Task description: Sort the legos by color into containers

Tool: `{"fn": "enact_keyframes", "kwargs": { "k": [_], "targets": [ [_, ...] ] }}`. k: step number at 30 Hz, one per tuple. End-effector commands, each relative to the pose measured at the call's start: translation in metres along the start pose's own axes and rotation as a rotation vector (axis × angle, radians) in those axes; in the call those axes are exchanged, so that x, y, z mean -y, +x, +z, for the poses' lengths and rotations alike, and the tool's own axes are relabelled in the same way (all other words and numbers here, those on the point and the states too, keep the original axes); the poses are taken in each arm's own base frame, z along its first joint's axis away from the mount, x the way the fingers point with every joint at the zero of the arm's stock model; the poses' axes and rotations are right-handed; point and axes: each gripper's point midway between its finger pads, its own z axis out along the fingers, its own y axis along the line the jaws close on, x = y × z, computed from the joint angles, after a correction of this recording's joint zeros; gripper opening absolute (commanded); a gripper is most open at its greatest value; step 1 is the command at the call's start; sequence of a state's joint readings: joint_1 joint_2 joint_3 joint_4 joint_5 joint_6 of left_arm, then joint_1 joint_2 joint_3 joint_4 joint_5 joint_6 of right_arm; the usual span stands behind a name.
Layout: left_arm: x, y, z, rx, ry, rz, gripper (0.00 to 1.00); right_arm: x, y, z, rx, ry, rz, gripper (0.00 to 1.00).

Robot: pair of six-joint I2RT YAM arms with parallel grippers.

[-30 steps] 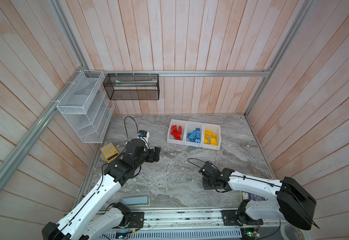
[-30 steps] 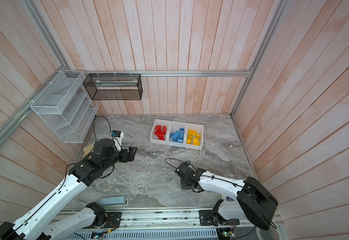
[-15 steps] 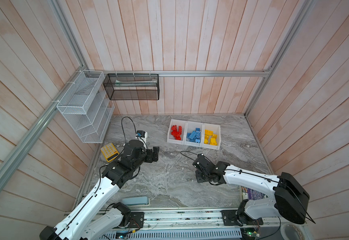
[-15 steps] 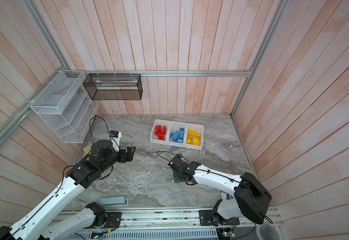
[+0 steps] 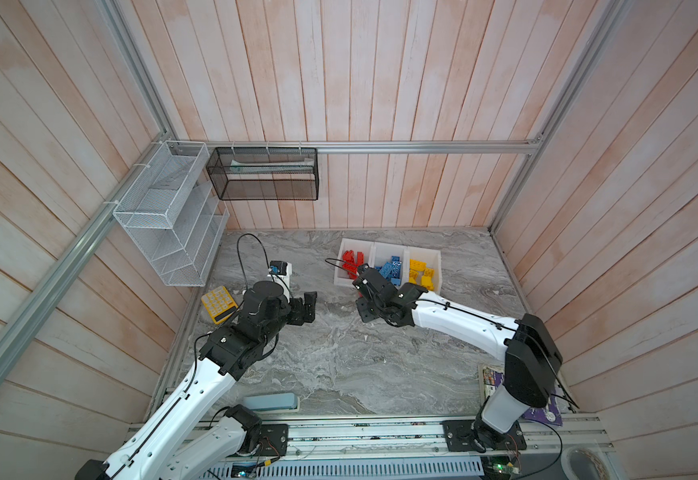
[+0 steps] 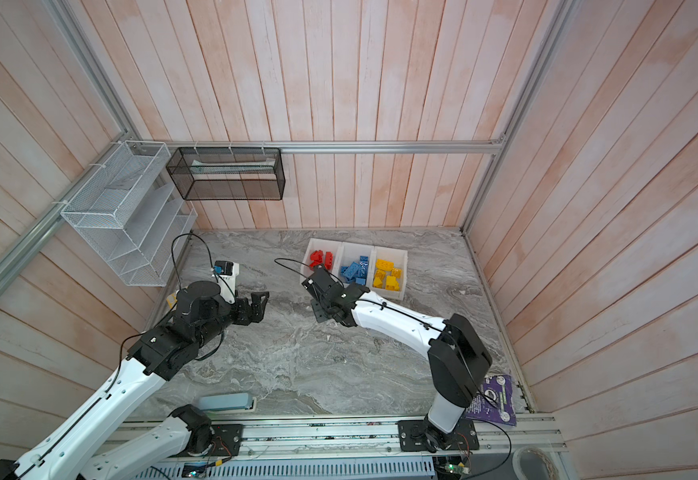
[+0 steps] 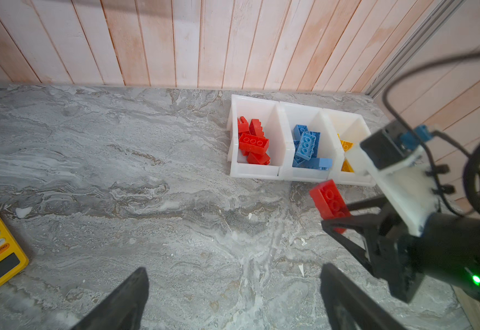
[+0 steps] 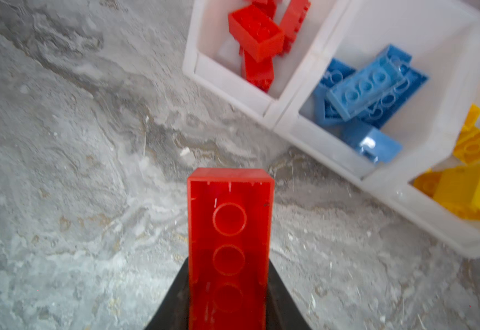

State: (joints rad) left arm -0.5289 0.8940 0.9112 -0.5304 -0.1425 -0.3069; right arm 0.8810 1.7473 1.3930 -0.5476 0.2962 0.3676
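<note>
My right gripper moves outward over the container of red legos next and releases the red lego there, since that container stands outward of the gripper's fingers.
My right gripper (image 8: 228,264) is shut on a red lego (image 8: 228,217) that sticks out ahead of its fingers, well above the marble. In the left wrist view this lego (image 7: 329,200) hangs a short way in front of the containers (image 7: 254,173). Three joined white containers (image 5: 345,280) stand at the back: red legos (image 5: 351,259) on the left, blue legos (image 5: 391,268) in the middle, yellow legos (image 5: 420,270) on the right. In both top views the right gripper (image 5: 365,311) hovers near the red container's front. My left gripper (image 5: 308,305) is open and holds nothing over bare marble (image 7: 233,283).
A yellow calculator (image 5: 218,303) lies at the left table edge beside the left arm. A white wire rack (image 5: 168,220) and a black mesh basket (image 5: 264,174) hang on the walls. A grey-blue block (image 5: 270,402) sits at the front edge, a purple item (image 6: 493,399) at front right.
My right gripper has travelled left and back, from the front middle of the table to just before the containers. The left arm has shifted only slightly.
</note>
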Motion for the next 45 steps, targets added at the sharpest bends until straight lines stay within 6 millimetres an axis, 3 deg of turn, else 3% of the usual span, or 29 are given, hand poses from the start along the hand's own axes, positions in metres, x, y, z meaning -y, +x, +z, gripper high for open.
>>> {"fn": "enact_keyframes", "kwargs": {
  "k": [1,6,15,21,29,34,40,44,45],
  "targets": [
    [-0.004,0.001,-0.001,0.018,-0.018,0.001,0.95,0.012,-0.026,0.018,0.003,0.015,-0.034,0.24],
    [-0.005,0.001,0.000,0.020,-0.021,0.001,0.95,0.022,-0.066,0.042,0.024,-0.004,-0.007,0.24],
    [-0.003,0.010,0.012,-0.029,-0.020,0.011,0.95,0.033,-0.109,0.087,0.036,-0.071,0.024,0.24],
    [-0.004,0.014,0.017,-0.046,-0.028,0.018,0.95,0.046,-0.119,0.114,0.014,-0.066,0.043,0.24],
    [-0.006,0.016,0.021,-0.061,-0.037,0.025,0.95,0.060,-0.114,0.135,-0.007,-0.040,0.064,0.29],
    [-0.007,0.017,0.023,-0.066,-0.042,0.023,0.95,0.063,-0.124,0.132,0.024,-0.032,0.074,0.47],
    [-0.012,0.017,0.023,-0.064,-0.067,0.021,0.95,0.074,-0.143,0.110,0.093,0.007,0.101,0.62],
    [-0.018,0.007,0.021,-0.034,-0.107,0.013,0.95,0.084,-0.161,0.070,0.217,0.029,0.133,0.70],
    [-0.020,0.005,0.019,-0.024,-0.120,0.008,0.96,0.088,-0.169,0.050,0.271,0.035,0.143,0.71]
  ]
}}
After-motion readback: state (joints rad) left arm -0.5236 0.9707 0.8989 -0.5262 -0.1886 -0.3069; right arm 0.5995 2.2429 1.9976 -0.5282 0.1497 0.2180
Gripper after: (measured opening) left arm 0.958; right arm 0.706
